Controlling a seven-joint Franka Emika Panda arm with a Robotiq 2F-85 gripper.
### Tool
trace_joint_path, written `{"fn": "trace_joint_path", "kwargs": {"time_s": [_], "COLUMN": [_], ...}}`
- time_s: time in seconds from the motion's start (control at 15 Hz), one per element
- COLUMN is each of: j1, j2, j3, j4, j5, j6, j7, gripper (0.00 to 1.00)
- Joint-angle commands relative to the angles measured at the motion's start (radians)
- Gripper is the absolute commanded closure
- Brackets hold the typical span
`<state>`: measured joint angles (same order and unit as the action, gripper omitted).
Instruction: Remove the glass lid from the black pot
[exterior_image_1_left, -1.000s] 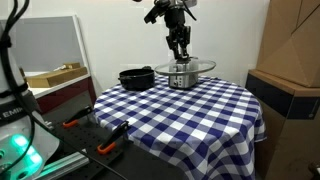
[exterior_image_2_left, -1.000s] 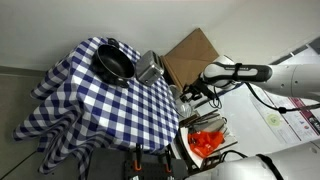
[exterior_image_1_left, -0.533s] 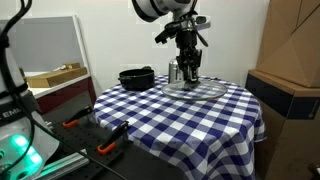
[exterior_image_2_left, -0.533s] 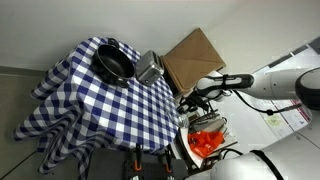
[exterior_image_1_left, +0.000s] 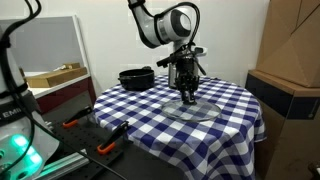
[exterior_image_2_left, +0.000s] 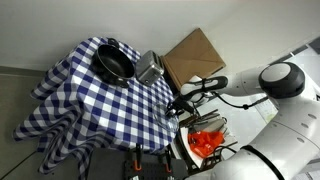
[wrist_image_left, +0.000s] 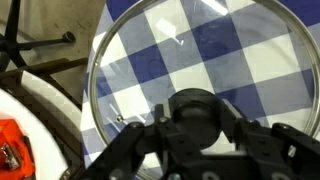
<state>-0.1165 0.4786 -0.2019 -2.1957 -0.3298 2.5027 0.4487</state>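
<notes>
Next, my gripper eases the glass lid (wrist_image_left: 225, 50) down onto the checked tablecloth and releases the dark centre knob, since only bare cloth shows through the glass.
The glass lid (wrist_image_left: 225, 50) lies low over the blue-and-white checked tablecloth (exterior_image_1_left: 160, 130) near the table's edge, and it also shows in an exterior view (exterior_image_1_left: 204, 108). My gripper (wrist_image_left: 195, 128) is shut on the lid's dark centre knob (wrist_image_left: 193, 105) and points straight down in an exterior view (exterior_image_1_left: 187, 96). It reaches the table's edge in an exterior view (exterior_image_2_left: 180, 104). The black pot (exterior_image_1_left: 137, 77) stands uncovered at the far side of the table, apart from the lid, and shows in both exterior views (exterior_image_2_left: 115, 62). Whether the lid's rim touches the cloth I cannot tell.
A silver toaster (exterior_image_2_left: 150, 68) stands beside the pot, mostly behind my gripper in an exterior view (exterior_image_1_left: 177, 70). A cardboard box (exterior_image_1_left: 290, 50) stands beside the table. A white bin with orange items (exterior_image_2_left: 205, 142) sits below the table's edge. Tools (exterior_image_1_left: 105, 140) lie on a lower bench.
My gripper has carried the lid from above the toaster down and toward the table's near edge. The lid is now low over the cloth. The pot has not moved.
</notes>
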Motion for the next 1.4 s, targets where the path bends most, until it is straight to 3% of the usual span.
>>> {"fn": "trace_joint_path", "kwargs": {"time_s": [0.0, 0.33, 0.4, 0.47, 0.73, 1.07, 1.33], "j1": [0.057, 0.096, 0.099, 0.097, 0.077, 0.115, 0.164], "j2": [0.067, 0.066, 0.061, 0.053, -0.026, -0.239, -0.438], "j3": [-0.009, -0.004, -0.003, 0.000, 0.031, 0.051, 0.119], "j4": [0.051, 0.032, 0.026, 0.019, -0.054, -0.200, -0.299], "j5": [0.025, 0.028, 0.033, 0.040, 0.123, 0.159, 0.120], "j6": [0.020, 0.018, 0.013, 0.006, -0.019, -0.141, -0.293], "j7": [-0.043, -0.072, -0.076, -0.083, -0.141, -0.167, -0.154], "gripper": [0.77, 0.77, 0.27, 0.26, 0.01, 0.00, 0.00]}}
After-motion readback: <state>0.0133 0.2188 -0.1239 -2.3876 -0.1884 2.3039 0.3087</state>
